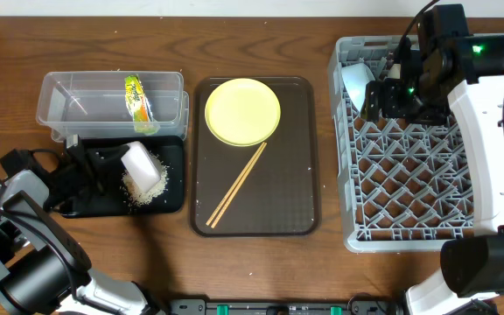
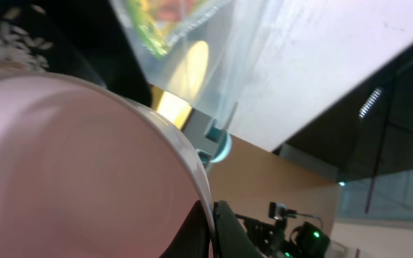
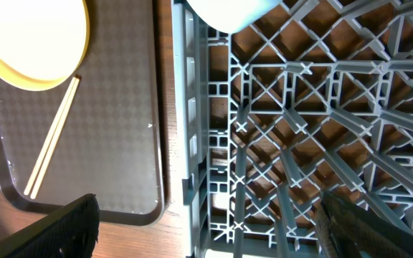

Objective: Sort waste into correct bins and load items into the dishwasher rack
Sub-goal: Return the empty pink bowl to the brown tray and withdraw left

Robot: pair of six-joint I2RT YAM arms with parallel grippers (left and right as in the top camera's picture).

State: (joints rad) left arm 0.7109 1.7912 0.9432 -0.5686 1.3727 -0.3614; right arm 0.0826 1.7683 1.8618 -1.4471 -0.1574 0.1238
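Observation:
Rice is heaped in the black bin (image 1: 175,153). Next I need to swing my left gripper past the chopsticks, turn the bowl upright and release it on the serving tray's bare part (image 1: 274,185).
My left gripper (image 1: 115,168) is shut on the rim of the whitish-pink bowl (image 1: 141,166), which is tipped on its side over the black tray bin (image 1: 175,153). White rice crumbs (image 1: 144,194) lie heaped in that tray. In the left wrist view the bowl (image 2: 70,165) fills the lower left of the frame, its rim pinched between the fingers (image 2: 231,233). The green-and-yellow wrapper (image 1: 138,103) lies in the clear tub (image 1: 77,96). My right gripper (image 1: 383,98) hangs open over the grey rack (image 1: 427,175), next to the light blue bowl (image 1: 354,83) in the rack's far left corner.
A dark brown serving tray (image 1: 291,157) sits mid-table with the pale-yellow plate (image 1: 242,111) and two chopsticks (image 1: 237,185) on it. In the right wrist view the plate (image 3: 27,36), chopsticks (image 3: 52,136) and rack grid (image 3: 300,129) lie below the wide-spread fingers (image 3: 70,229).

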